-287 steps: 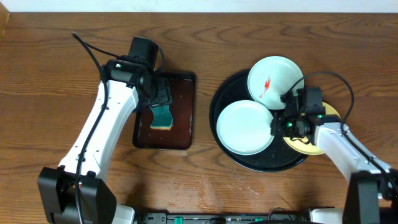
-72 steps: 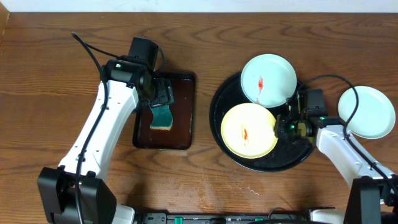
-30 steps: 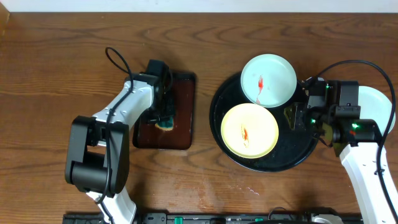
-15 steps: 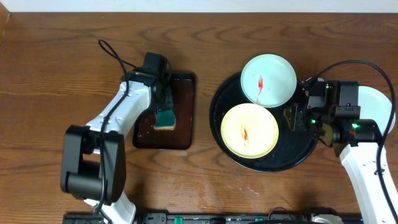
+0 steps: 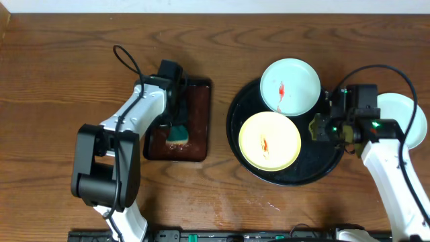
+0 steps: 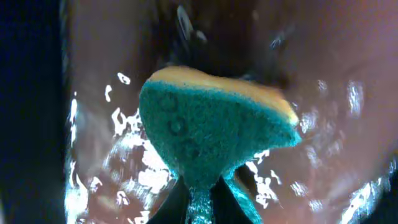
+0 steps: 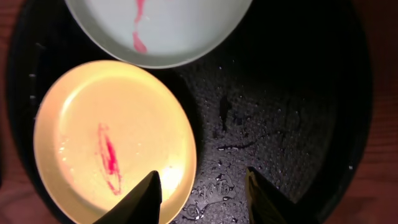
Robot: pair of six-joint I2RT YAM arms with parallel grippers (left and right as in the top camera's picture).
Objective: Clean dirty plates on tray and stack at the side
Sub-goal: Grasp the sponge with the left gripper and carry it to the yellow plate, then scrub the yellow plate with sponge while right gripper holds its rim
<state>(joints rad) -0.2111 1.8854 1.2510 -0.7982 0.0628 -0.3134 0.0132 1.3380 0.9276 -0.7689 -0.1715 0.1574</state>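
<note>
I will next lower my right gripper toward the tray's wet bottom and move it toward the yellow plate, with the yellow plate's rim between my open fingers.
On the round black tray [image 5: 316, 168] [image 7: 286, 118] lie a pale yellow plate [image 5: 269, 140] [image 7: 112, 137] with a red smear and, behind it, a bluish-white plate [image 5: 290, 86] [image 7: 161, 28], also smeared red. Another bluish-white plate [image 5: 402, 115] rests on the table right of the tray, partly hidden by the right arm. My right gripper [image 5: 316, 128] [image 7: 202, 199] hovers open over the tray's wet floor, its left finger above the yellow plate's right rim. My left gripper [image 5: 176, 124] [image 6: 200, 202] is shut on a teal and yellow sponge [image 5: 178, 133] [image 6: 211, 124] over the brown tray.
A dark brown rectangular tray [image 5: 195, 144] [image 6: 348, 74] with wet patches sits left of the black tray. Bare wooden table [image 5: 60, 81] lies all around. Cables loop up from both arms.
The left gripper moved down over the brown tray and still holds the sponge. The right gripper has opened partway and risen over the black tray.
</note>
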